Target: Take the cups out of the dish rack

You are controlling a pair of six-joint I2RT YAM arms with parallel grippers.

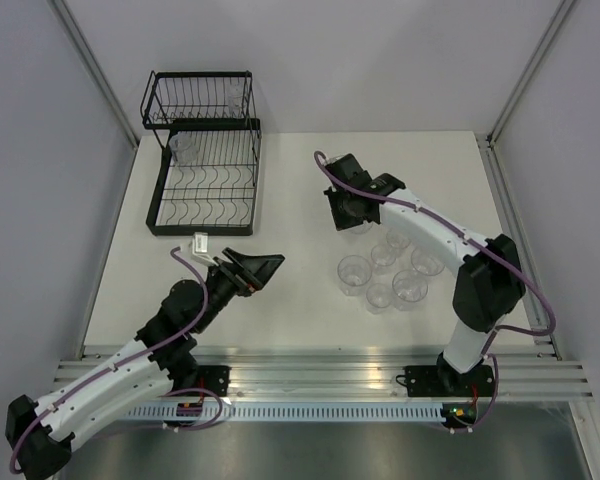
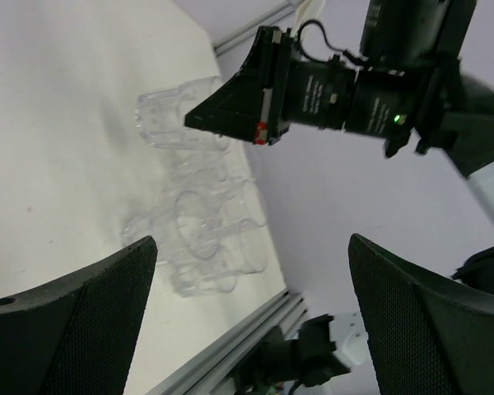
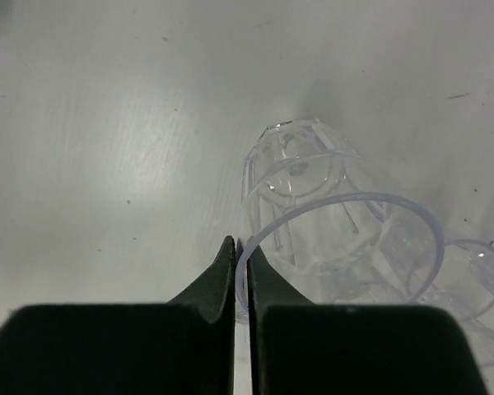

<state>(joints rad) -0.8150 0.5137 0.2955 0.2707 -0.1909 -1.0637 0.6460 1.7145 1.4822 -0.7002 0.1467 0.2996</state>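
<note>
I should move my right gripper back and down next, to the gap beside the grouped cups, and release the rim of the clear cup there, because that part of the tabletop is still empty.
The black wire dish rack (image 1: 202, 160) stands at the far left. One clear cup (image 1: 183, 147) sits in its lower tier and another (image 1: 236, 101) in its upper tier. My right gripper (image 1: 348, 212) is shut on the rim of a clear cup (image 3: 309, 193), one finger inside and one outside, low over the table near the centre. The wrist view shows the fingertips (image 3: 227, 255) pinching the rim. Several cups (image 1: 385, 272) stand grouped on the table just in front of it. My left gripper (image 1: 258, 268) is open and empty, pointing right toward that group (image 2: 206, 239).
A small white clip (image 1: 200, 242) sits on my left arm's wrist in front of the rack. The left wrist view shows my right gripper (image 2: 239, 103) with its cup (image 2: 169, 115) above the group. The aluminium rail (image 1: 310, 368) runs along the near edge.
</note>
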